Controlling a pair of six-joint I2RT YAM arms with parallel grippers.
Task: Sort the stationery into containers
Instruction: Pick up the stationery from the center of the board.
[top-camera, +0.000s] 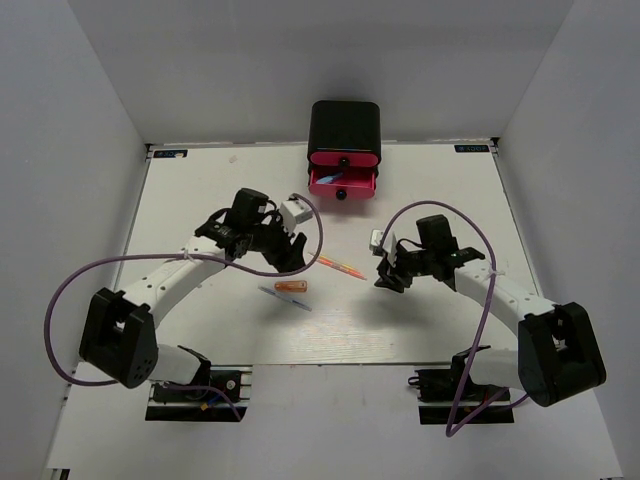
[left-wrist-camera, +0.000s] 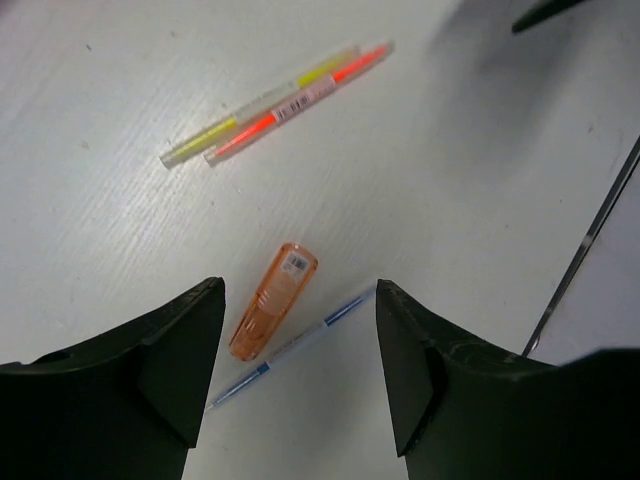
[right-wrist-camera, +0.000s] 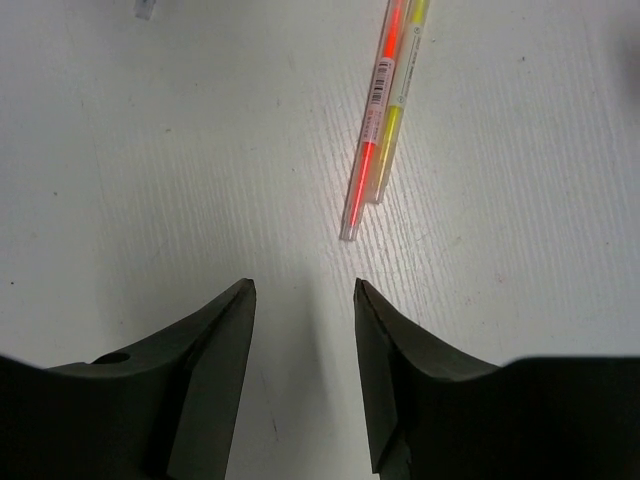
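Note:
The marker is below my open fingers and nearer my base. My left gripper needs to come down and pull back onto the short orange marker's middle next.
The black cabinet stands at the table's far middle. One pink drawer is pulled open with something blue inside. A short orange marker and a thin blue-grey pen lie mid-table; the left wrist view shows the marker and pen between my open fingers. My left gripper hovers above them, empty. A thin orange-pink pen lies beside a thin yellow pen just ahead of my right gripper, which is open and empty.
The same thin pair shows farther off in the left wrist view, orange-pink and yellow. The table is white with grey walls on three sides. A purple cable loops by each arm. A closed pink drawer sits above the open one.

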